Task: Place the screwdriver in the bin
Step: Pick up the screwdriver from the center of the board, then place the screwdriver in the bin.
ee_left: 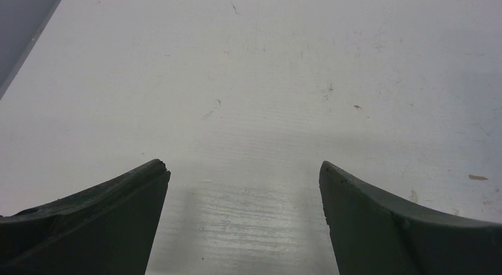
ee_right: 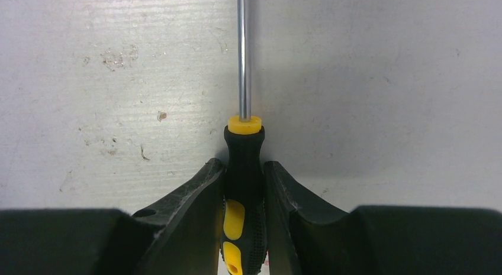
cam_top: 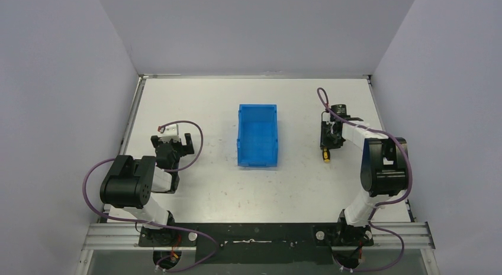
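My right gripper will rise, cross the raised rim of the empty bin (cam_top: 258,135) on its left in the top view, lower inside and release the screwdriver.
The screwdriver (ee_right: 243,180) has a black and yellow handle and a thin metal shaft. My right gripper (ee_right: 244,168) is shut on its handle, one finger pressed on each side, just over the white table. From above, its yellow handle end (cam_top: 325,156) sticks out below the right gripper (cam_top: 329,139), to the right of the bin. The bright blue open-top bin (cam_top: 257,135) stands empty at the table's middle. My left gripper (cam_top: 173,146) is open and empty left of the bin; the left wrist view shows its fingers (ee_left: 130,192) wide apart over bare table.
Grey walls close off the table on three sides. A purple cable (cam_top: 322,97) loops above the right wrist. The table's raised left edge rail (cam_top: 135,109) runs beside the left arm.
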Controlling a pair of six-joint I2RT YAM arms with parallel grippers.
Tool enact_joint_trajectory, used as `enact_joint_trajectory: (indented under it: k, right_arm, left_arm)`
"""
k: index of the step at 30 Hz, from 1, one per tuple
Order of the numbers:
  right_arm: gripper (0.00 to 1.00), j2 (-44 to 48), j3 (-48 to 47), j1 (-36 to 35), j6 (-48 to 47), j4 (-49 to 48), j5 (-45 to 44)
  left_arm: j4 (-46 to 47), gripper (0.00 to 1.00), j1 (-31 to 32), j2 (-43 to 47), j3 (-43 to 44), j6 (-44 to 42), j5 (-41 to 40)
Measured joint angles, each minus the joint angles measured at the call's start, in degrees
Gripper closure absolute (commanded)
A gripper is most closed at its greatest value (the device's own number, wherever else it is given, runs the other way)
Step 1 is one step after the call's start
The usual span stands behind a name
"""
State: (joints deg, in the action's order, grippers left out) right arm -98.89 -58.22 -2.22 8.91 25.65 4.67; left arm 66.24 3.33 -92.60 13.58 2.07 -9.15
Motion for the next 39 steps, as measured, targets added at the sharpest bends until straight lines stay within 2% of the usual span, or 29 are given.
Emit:
enact_joint_trajectory:
  k: [9,27,39]
  right_arm:
    - [0.83,1.7,-6.3,0.0,-0.1,5.9,-1.0]
    - [0.83,5.7,-37.2,0.0,-1.1,21.1,-3.0]
    - [0.82,5.6,-52.1,-0.9,-0.9,28.5,-6.6]
  left_arm:
    - [0.0,0.03,0.0,0.0,0.0,0.0,0.0]
    - [0.0,0.03,0.0,0.0,0.0,0.0,0.0]
    - [0.0,0.03,0.0,0.0,0.0,0.0,0.0]
